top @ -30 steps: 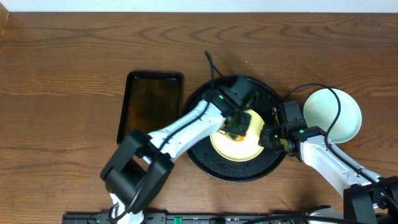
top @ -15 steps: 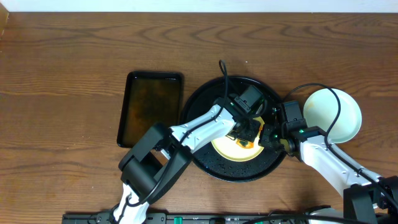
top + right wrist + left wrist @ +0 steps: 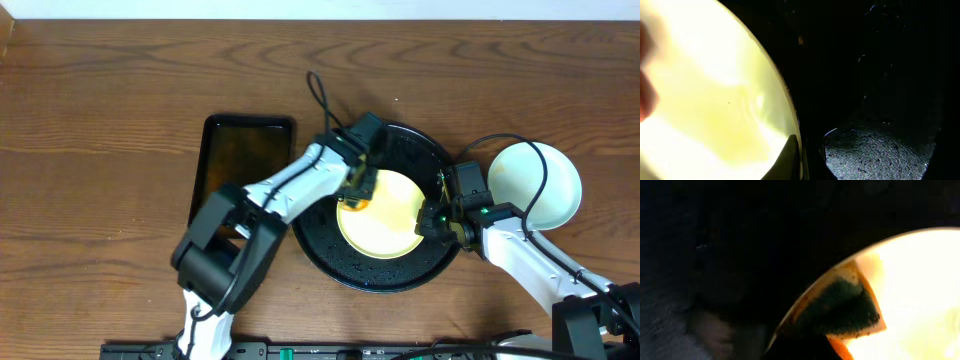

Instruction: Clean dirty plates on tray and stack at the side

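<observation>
My left gripper lifts the sponge next, then lowers it there.
A pale yellow plate (image 3: 388, 218) lies on the round black tray (image 3: 330, 250). My left gripper (image 3: 358, 190) is shut on an orange sponge with a dark green face (image 3: 842, 311) and presses it on the plate's left edge (image 3: 920, 280). My right gripper (image 3: 432, 220) is shut on the plate's right rim; its finger (image 3: 795, 157) lies over the rim of the plate (image 3: 705, 100). A pale mint-white plate (image 3: 540, 185) sits on the bare wood to the right of the tray; I cannot tell whether it is a stack.
A smaller rectangular dark tray (image 3: 243, 170) lies left of the round tray. The right arm's cable loops over the mint-white plate. The black tray floor shows wet and speckled in the right wrist view (image 3: 880, 150). Brown wood tabletop (image 3: 100, 120) surrounds everything.
My left gripper has swept the sponge from the plate's upper right across to its left edge. The right gripper and the plate have stayed in place.
</observation>
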### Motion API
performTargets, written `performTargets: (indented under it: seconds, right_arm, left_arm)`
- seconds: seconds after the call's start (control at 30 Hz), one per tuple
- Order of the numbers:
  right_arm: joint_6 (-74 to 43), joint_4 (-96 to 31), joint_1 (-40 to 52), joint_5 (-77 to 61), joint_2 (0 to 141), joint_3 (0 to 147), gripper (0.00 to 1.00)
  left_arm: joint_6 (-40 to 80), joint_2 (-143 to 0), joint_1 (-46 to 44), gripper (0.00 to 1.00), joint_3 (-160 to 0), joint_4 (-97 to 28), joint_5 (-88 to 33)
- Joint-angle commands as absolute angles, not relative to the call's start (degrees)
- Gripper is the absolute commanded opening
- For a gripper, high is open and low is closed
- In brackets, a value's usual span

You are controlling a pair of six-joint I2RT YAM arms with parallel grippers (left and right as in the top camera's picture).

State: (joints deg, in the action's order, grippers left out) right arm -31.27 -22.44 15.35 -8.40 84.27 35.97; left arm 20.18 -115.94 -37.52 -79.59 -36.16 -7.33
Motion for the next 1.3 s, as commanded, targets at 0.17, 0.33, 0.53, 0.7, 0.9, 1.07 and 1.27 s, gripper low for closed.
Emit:
performTargets:
  seconds: [0.17, 0.33, 0.53, 0.7, 0.9, 1.07, 1.27]
  right_arm:
    - [-31.9, -20.4, 15.8, -6.9, 85.3, 35.9, 0.13]
    - [-31.9, -20.4, 15.8, -6.9, 85.8, 35.8, 0.13]
    - [-31.9, -20.3, 15.8, -6.9, 88.9, 35.8, 0.04]
    - [-31.9, -19.0, 15.8, -6.9, 89.1, 35.8, 0.01]
    - [-31.6, -18.7, 15.8, -6.9, 89.1, 35.8, 0.01]
    - [-31.6, -18.7, 15.8, -6.9, 89.1, 35.8, 0.01]
    - [-31.6, -18.8, 15.8, -6.9, 89.1, 35.8, 0.01]
  left_arm:
    - [16.6, -101.4, -35.8, 0.08, -80.1, -43.8, -1.8]
    - [16.6, -97.4, -30.9, 0.08, -80.1, -46.8, -1.9]
    - [16.6, -98.7, -20.3, 0.07, -79.9, -47.4, -1.9]
    - [16.6, -101.3, -13.2, 0.08, -79.0, -47.3, -2.1]
    - [15.9, -106.6, -7.8, 0.08, -77.3, -47.0, -3.9]
    - [14.8, -111.9, -5.4, 0.08, -77.1, -47.2, -5.2]
    - [11.2, -116.7, -3.0, 0.16, -77.1, -47.7, -3.7]
